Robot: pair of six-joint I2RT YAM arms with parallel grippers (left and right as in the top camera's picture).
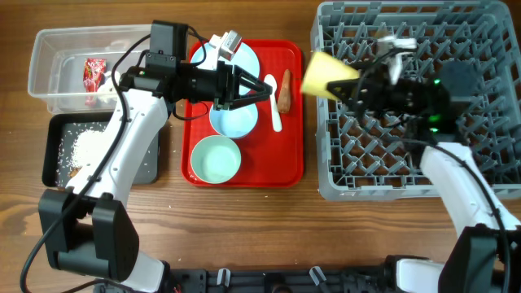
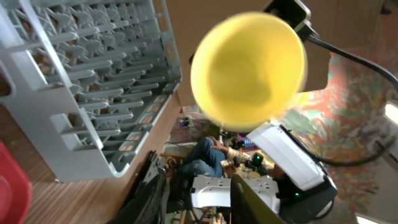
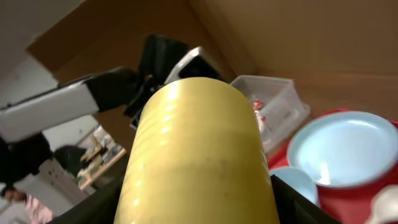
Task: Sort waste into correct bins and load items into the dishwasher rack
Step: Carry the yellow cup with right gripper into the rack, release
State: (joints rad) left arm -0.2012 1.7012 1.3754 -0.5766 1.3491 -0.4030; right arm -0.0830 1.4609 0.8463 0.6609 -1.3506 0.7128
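My right gripper moves back and down next, tipping downward into the dishwasher rack's near corner by the red tray, since that corner stands empty.
My right gripper (image 1: 352, 85) is shut on the small yellow cup (image 1: 326, 75) and holds it on its side above the left edge of the grey-blue dishwasher rack (image 1: 488, 106). The cup fills the right wrist view (image 3: 199, 143) and shows in the left wrist view (image 2: 249, 65). My left gripper (image 1: 259, 88) is open and empty above the red tray, over a pale bowl (image 1: 236, 120). A second bowl (image 1: 216, 159), the plate (image 1: 247, 61), the white spoon (image 1: 275, 114) and the carrot-like stick (image 1: 285, 91) lie on the tray. The red wrapper (image 1: 94, 72) lies in the clear tub (image 1: 45, 69).
The flat red serving tray (image 1: 285, 167) sits between the bins and the rack. The black tray (image 1: 55, 138) holds white rice (image 1: 89, 146). My left wrist camera (image 1: 228, 41) sits above the plate's far edge. The rack also shows in the left wrist view (image 2: 93, 81).
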